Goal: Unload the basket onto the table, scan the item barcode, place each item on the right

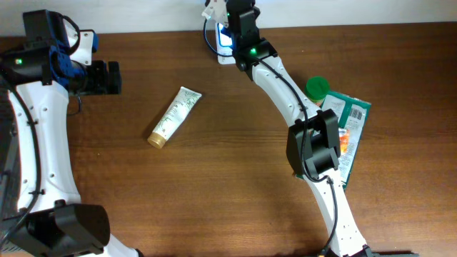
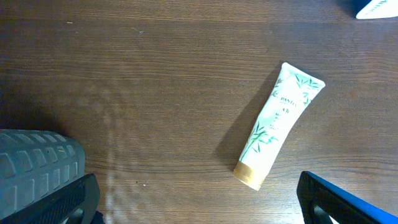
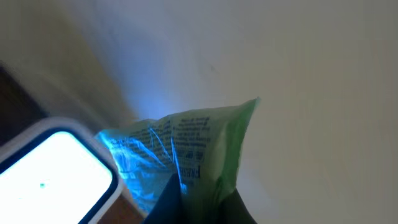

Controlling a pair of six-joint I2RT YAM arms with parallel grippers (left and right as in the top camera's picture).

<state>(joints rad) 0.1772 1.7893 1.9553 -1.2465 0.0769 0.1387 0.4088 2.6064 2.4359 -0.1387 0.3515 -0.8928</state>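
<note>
I will move my right gripper back, to the right in the overhead view, over the green packets to release the packet whose print is lit blue.
My right gripper [image 3: 200, 202] is shut on a green plastic packet [image 3: 205, 143] with printed text. Blue light falls across the packet's printed side, right beside the scanner [image 3: 53, 171], whose white face glows. In the overhead view the right gripper [image 1: 227, 20] is at the table's far edge, above the scanner [image 1: 223, 41]. A white and green tube [image 1: 175, 116] with a gold cap lies flat left of centre. My left gripper [image 1: 113, 77] hangs open to the tube's left, apart from it. In the left wrist view the tube [image 2: 280, 121] lies ahead of the left gripper [image 2: 199, 202], whose jaws hold nothing.
A jar with a green lid [image 1: 317, 87] and green packets [image 1: 348, 125] lie at the right, partly under my right arm. A grey ribbed block [image 2: 37, 165] fills the left wrist view's lower left corner. A pale wall runs behind the table.
</note>
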